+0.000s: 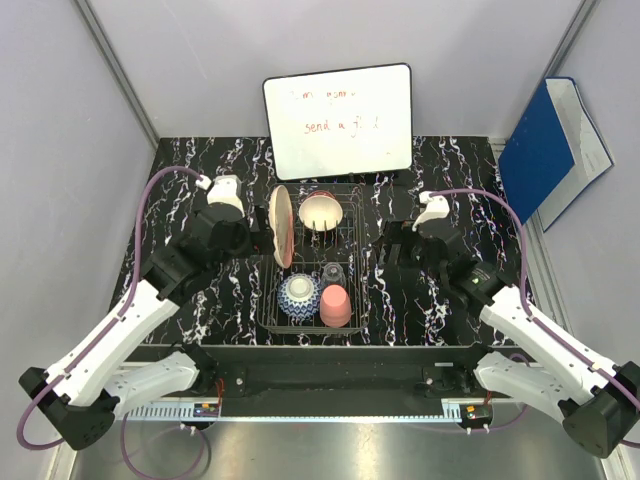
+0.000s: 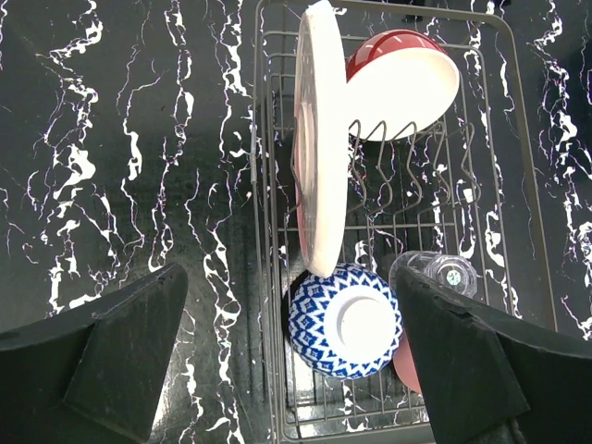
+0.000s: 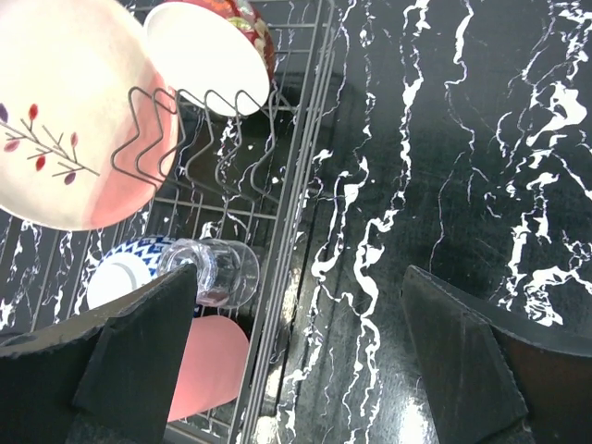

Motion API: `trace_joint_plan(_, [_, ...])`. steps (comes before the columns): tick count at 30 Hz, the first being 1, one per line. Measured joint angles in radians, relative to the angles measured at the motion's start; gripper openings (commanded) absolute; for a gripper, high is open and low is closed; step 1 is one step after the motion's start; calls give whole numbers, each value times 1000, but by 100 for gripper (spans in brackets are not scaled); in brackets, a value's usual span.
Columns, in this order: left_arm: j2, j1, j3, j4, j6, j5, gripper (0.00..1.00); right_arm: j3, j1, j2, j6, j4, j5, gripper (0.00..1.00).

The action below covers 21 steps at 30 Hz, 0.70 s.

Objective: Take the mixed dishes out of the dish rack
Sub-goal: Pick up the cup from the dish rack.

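Observation:
The right gripper turns back across the cup's upturned bottom and lowers around the cup next. The salmon-pink cup (image 1: pixel 335 305) sits uncovered at the rack's near corner.
The grey wire dish rack (image 1: pixel 352 262) stands mid-table. In it a pale pink plate (image 1: pixel 281 226) stands on edge at the back left, with a cream bowl with red outside (image 1: pixel 322 210) tilted beside it. A clear glass (image 1: pixel 334 273), a blue-and-white bowl (image 1: pixel 299 296) upside down and a salmon-pink cup (image 1: pixel 335 305) are at the front. My left gripper (image 1: pixel 256 236) is open and empty, hovering at the rack's left side by the plate (image 2: pixel 319 139) and above the blue bowl (image 2: pixel 347 322). My right gripper (image 1: pixel 390 250) is open and empty over the rack's right rim (image 3: pixel 296 240), near the glass (image 3: pixel 217 273).
A white whiteboard (image 1: pixel 338 120) with red writing leans at the back. A blue folder (image 1: pixel 545 150) leans on the right wall. Black marble tabletop (image 1: pixel 450 170) lies bare on both sides of the rack.

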Motion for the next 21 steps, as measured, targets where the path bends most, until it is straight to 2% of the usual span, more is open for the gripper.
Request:
trace_joint_plan(7, [-33,0,-30,4,-6,-10,99,13,34,9,0,-29,-94,100])
trace_joint_plan(12, [-84,0,-49,18,-6,-18,99,110,208,87,0,-93,-77,100])
trace_joint_plan(17, [-121,0,-62,33,-6,-27,99,243,406,212,0,-145,10,100])
trace_joint_plan(21, [-137,0,-66,37,-6,-32,99,304,485,318,11,-192,85,100])
